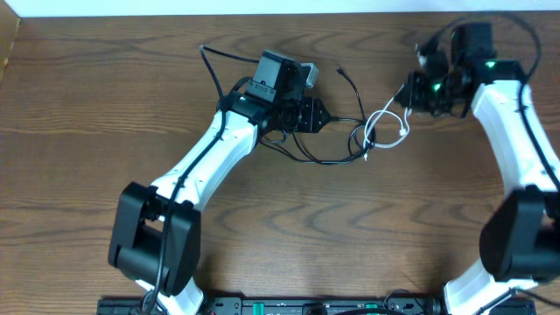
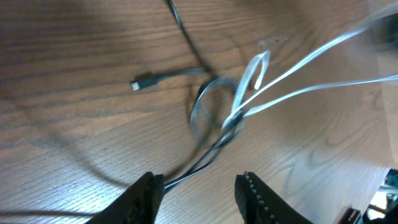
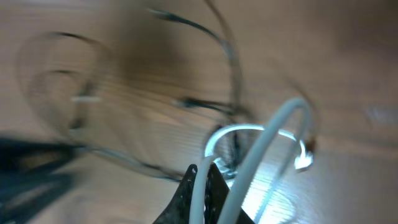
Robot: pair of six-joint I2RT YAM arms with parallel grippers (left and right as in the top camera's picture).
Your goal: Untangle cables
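I need to move my right gripper, with parts of the white cable caught in the black knot, away to the right in the overhead view and release them over bare wood.
The white cable (image 1: 382, 118) and the black cable (image 1: 328, 160) are knotted together near the table's middle back. My right gripper (image 1: 409, 94) is shut on the white cable (image 3: 273, 134) and holds it taut up from the knot; the shut fingers (image 3: 202, 186) show in the right wrist view. My left gripper (image 1: 325, 116) is open just left of the knot. In the left wrist view its jaws (image 2: 199, 199) are apart, and the black cable (image 2: 186, 174) runs beside the left finger. White strands (image 2: 298, 68) stretch to the upper right. A black plug (image 2: 142, 81) lies loose on the wood.
The wooden table (image 1: 105, 114) extends all round. Another end of the black cable (image 1: 339, 70) lies behind the left gripper. A thicker arm wire (image 1: 210, 66) curves at the back right. The table's far edge runs along the top.
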